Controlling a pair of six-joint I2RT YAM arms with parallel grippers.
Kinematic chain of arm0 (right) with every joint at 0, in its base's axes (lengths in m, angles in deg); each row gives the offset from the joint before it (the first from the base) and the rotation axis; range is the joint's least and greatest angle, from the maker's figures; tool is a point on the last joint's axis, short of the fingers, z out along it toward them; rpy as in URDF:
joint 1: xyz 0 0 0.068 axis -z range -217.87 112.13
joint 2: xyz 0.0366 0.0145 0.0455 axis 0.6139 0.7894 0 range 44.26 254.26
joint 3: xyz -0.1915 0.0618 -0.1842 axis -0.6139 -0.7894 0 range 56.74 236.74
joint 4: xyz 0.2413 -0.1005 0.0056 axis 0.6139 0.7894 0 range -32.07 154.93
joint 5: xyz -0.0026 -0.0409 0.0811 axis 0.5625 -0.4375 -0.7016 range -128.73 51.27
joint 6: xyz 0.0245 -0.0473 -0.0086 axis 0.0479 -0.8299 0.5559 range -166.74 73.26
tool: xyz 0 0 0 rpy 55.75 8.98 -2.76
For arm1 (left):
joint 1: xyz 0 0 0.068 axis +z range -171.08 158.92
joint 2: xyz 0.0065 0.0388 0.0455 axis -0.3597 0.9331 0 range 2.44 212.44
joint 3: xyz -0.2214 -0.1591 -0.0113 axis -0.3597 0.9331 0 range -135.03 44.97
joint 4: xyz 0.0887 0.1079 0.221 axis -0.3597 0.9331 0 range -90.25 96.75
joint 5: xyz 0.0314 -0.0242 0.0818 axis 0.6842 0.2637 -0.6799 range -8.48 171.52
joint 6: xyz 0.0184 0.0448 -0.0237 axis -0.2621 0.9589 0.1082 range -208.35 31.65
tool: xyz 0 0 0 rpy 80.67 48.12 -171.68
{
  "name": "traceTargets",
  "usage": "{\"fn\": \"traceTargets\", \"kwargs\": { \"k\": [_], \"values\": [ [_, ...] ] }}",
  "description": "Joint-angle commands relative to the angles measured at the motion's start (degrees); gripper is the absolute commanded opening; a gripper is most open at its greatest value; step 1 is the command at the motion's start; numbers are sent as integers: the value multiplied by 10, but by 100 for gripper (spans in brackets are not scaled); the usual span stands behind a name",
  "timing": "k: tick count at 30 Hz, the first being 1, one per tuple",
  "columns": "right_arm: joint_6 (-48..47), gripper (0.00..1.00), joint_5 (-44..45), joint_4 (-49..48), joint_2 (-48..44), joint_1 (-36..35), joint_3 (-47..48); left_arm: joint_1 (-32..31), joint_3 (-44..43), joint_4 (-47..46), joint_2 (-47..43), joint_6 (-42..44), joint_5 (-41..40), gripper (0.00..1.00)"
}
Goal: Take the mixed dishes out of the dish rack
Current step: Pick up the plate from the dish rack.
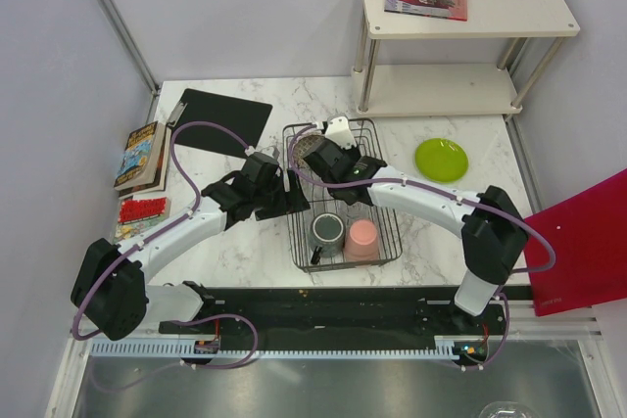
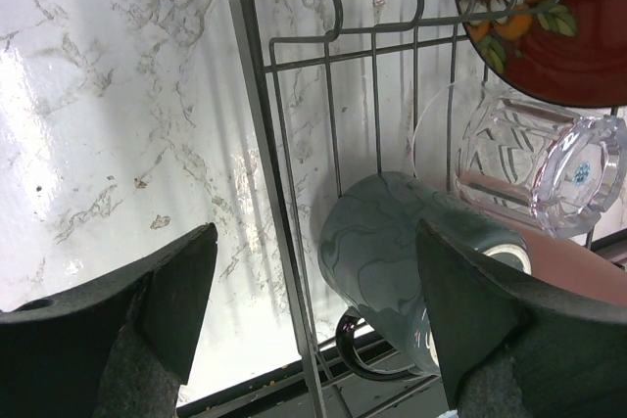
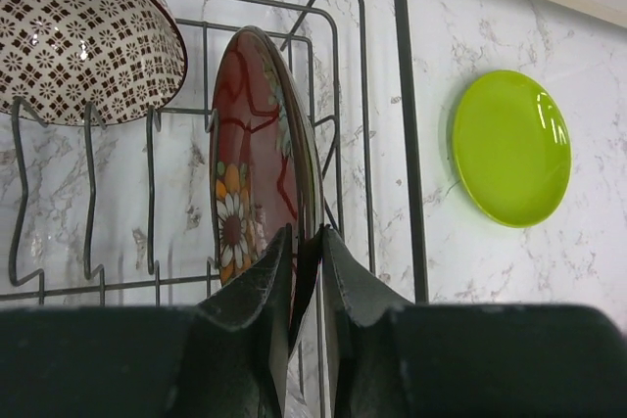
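The red patterned plate in my right gripper rises past the rack's side next. It then goes down onto the lime-green plate [image 1: 441,159] [image 3: 511,148], to its right in the top view.
The black wire dish rack [image 1: 345,242] stands mid-table. In its near end lie a dark grey mug [image 1: 327,232] and a pink cup [image 1: 362,239]. The lime-green plate [image 1: 441,159] lies on the table to the right of the rack. My right gripper [image 3: 306,242] is shut on the rim of the red patterned plate [image 3: 255,144], which stands on edge in the rack beside the patterned brown bowl [image 3: 78,36]. My left gripper [image 2: 313,242] is open and empty, straddling the rack's left wall [image 2: 284,242] next to the mug [image 2: 392,261]. The clear glass [image 2: 549,163] lies behind the mug.
A flat black clipboard [image 1: 220,119] lies at the far left. Books [image 1: 142,156] and a red item [image 1: 144,209] sit at the left edge. A two-tier shelf [image 1: 460,46] stands at the back right, and a red folder [image 1: 588,242] lies at the right.
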Motion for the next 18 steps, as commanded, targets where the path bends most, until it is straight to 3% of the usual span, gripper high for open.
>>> {"fn": "traceTargets", "kwargs": {
  "k": [1, 8, 12, 18],
  "values": [
    [-20, 0, 16, 26, -66, -23, 67, -1, -4, -5, 4, -16, -12, 88],
    [-28, 0, 28, 48, -84, -32, 98, -1, -3, -6, 7, -18, -13, 88],
    [-51, 0, 82, 48, -116, -30, 96, -1, -3, -6, 7, -17, -13, 88],
    [-65, 0, 107, 37, -191, 22, 71, -1, -3, -5, 1, -16, -12, 88]
  ]
}}
